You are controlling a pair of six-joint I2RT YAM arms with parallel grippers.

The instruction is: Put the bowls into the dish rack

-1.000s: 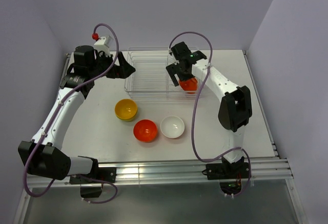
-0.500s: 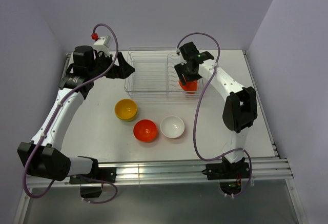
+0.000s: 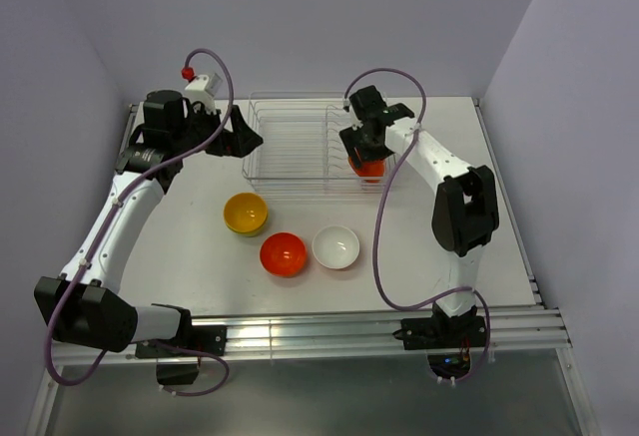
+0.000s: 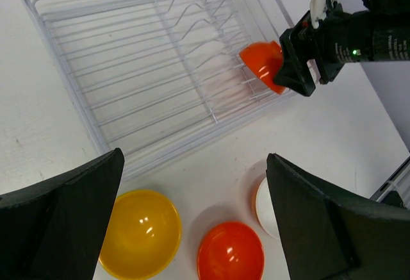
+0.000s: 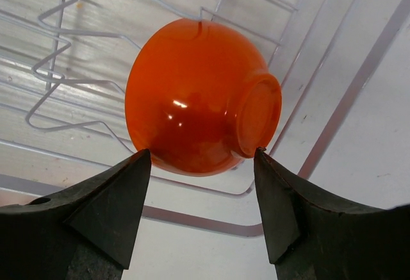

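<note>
I will move my left gripper back and down onto the loose red-orange bowl's far rim (image 3: 274, 237) (image 4: 213, 229), because that bowl is on the table, below and back from my gripper.
The clear dish rack (image 3: 290, 147) stands at the back of the table. A red-orange bowl (image 3: 369, 166) stands on its edge among the ribs at the rack's right end; it also shows in the left wrist view (image 4: 262, 65) and the right wrist view (image 5: 198, 94). My right gripper (image 3: 363, 149) hangs just above it, jaws open on either side of the bowl's lower edge (image 5: 202, 153). My left gripper (image 3: 245, 137) is open and empty, raised at the rack's left end. On the table lie a yellow bowl (image 3: 246, 213), a red-orange bowl (image 3: 283, 253) and a white-inside bowl (image 3: 335, 246).
The rack's left and middle sections (image 4: 128, 68) hold nothing. The three loose bowls sit in a row in front of the rack, also in the left wrist view (image 4: 138, 232). Purple walls close in the table at the back and sides.
My right gripper moved slightly lower and sideways at the red-orange bowl in the rack's right end and narrowed its jaws. The left arm barely shifted.
</note>
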